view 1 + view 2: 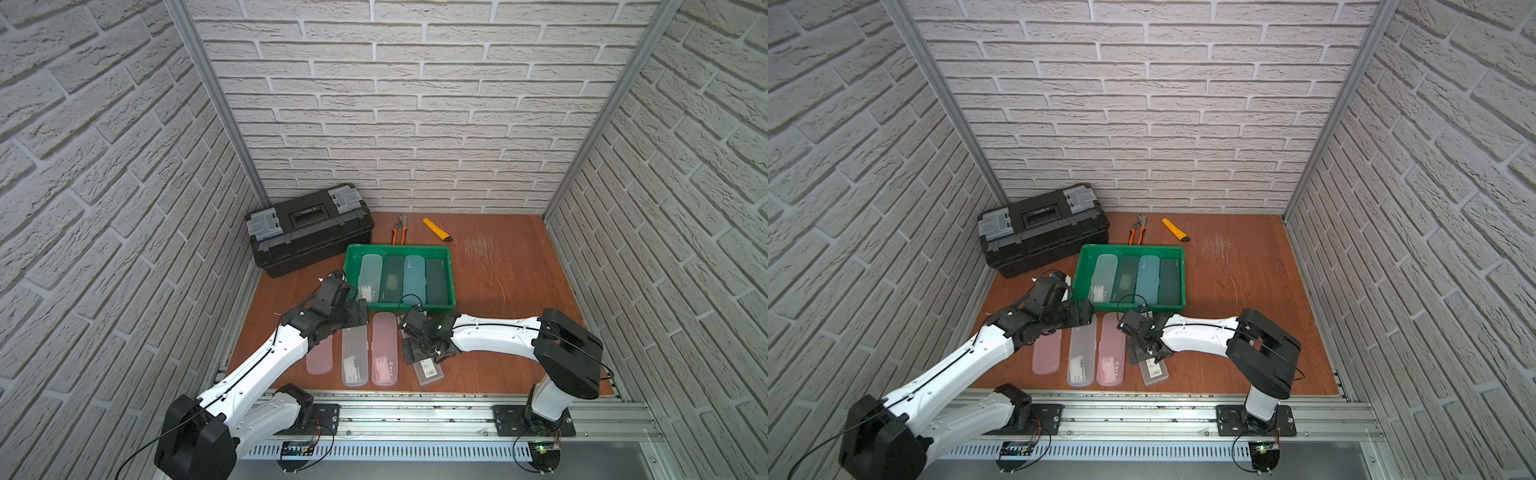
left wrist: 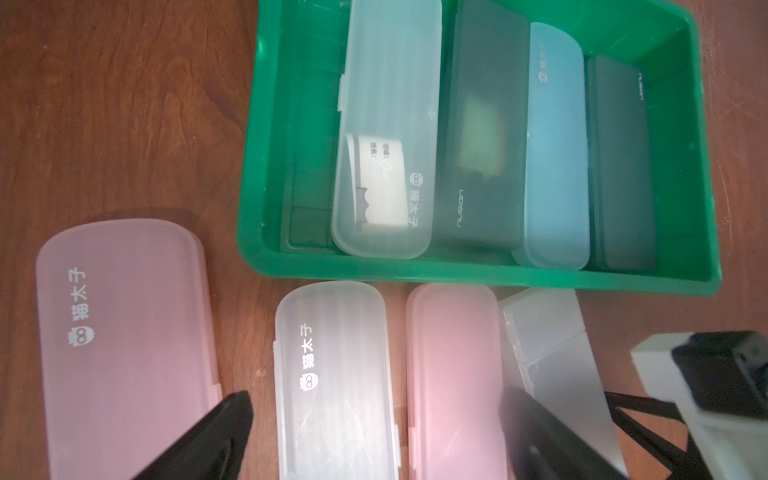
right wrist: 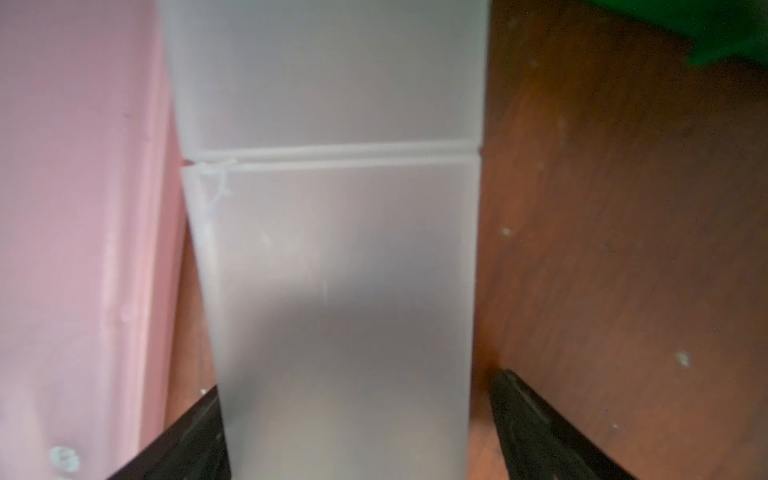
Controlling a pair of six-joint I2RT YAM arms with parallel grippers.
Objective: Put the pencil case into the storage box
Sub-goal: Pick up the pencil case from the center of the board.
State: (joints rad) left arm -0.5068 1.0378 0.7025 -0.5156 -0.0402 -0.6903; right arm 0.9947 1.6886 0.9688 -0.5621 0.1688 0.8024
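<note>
The robot's right gripper has its fingers on both sides of the grey frosted pencil case, and next it needs to slide them back to the labelled near end (image 1: 429, 368) of the case and close.
The green storage box (image 1: 398, 248) (image 1: 1130, 248) (image 2: 457, 277) holds four pencil cases side by side: clear, dark, blue, dark. In front of it on the table lie a pink case (image 1: 320, 357), a clear case (image 1: 355, 359) (image 2: 332, 374), a second pink case (image 1: 384, 353) (image 2: 453, 374) and a grey frosted pencil case (image 1: 432, 372) (image 1: 1156, 370) (image 3: 332, 249). My right gripper (image 1: 417, 353) (image 3: 353, 436) is open and low, straddling the grey case, with a gap at one finger. My left gripper (image 1: 357, 316) (image 2: 374, 436) hangs open over the clear and pink cases, holding nothing.
A black toolbox (image 1: 307, 228) stands at the back left. Orange-handled pliers (image 1: 399, 230) and a yellow utility knife (image 1: 437, 229) lie behind the box. Brick walls close in the table on three sides. Bare wood lies to the right of the box.
</note>
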